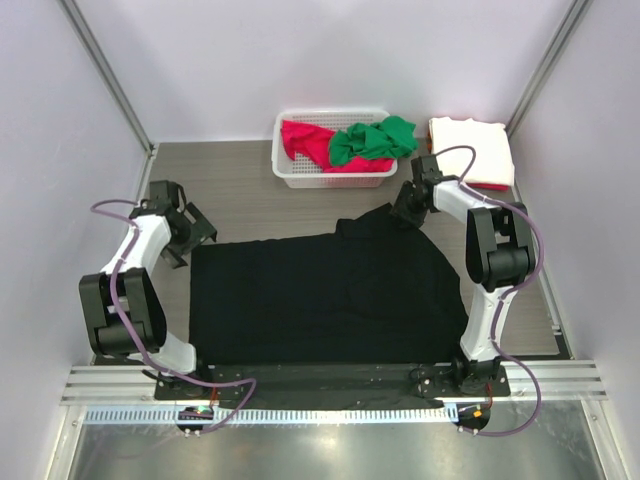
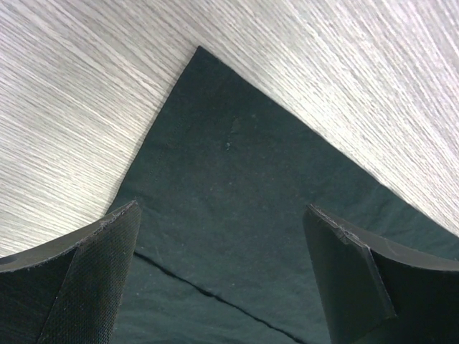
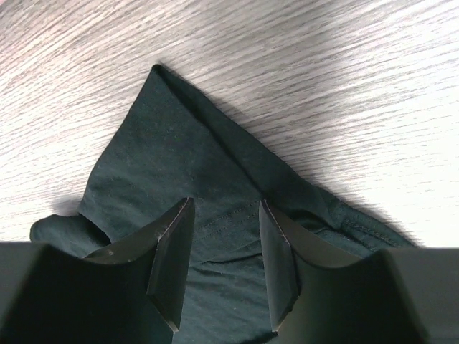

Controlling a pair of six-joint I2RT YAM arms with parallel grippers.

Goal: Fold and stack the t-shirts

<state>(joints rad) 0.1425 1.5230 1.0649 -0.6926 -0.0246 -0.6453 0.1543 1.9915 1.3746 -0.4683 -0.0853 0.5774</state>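
The left gripper moves down onto the black t-shirt's far corner [image 1: 195, 249] [image 2: 201, 66] next and narrows its wide-open fingers, since the cloth there lies flat and unpinched beneath it.
A black t-shirt [image 1: 320, 300] lies spread flat in the middle of the table, with a folded part bunched at its far right. My left gripper [image 1: 195, 232] is wide open over the shirt's far left corner [image 2: 215, 143], its fingers [image 2: 93, 272] standing on either side of the cloth. My right gripper [image 1: 408, 205] is partly open just above the shirt's far right sleeve corner [image 3: 186, 143]; a stitched hem lies between its fingers [image 3: 280, 258], not pinched. Red [image 1: 300, 138] and green [image 1: 372, 140] shirts lie in the basket. A folded white shirt [image 1: 470, 145] lies at the far right.
The white lattice basket [image 1: 330, 178] stands at the back centre. The folded white shirt rests on something red at its near edge [image 1: 488, 186]. Grey walls close in the table on three sides. Bare wood-grain table [image 2: 358, 72] shows beyond the shirt's corners.
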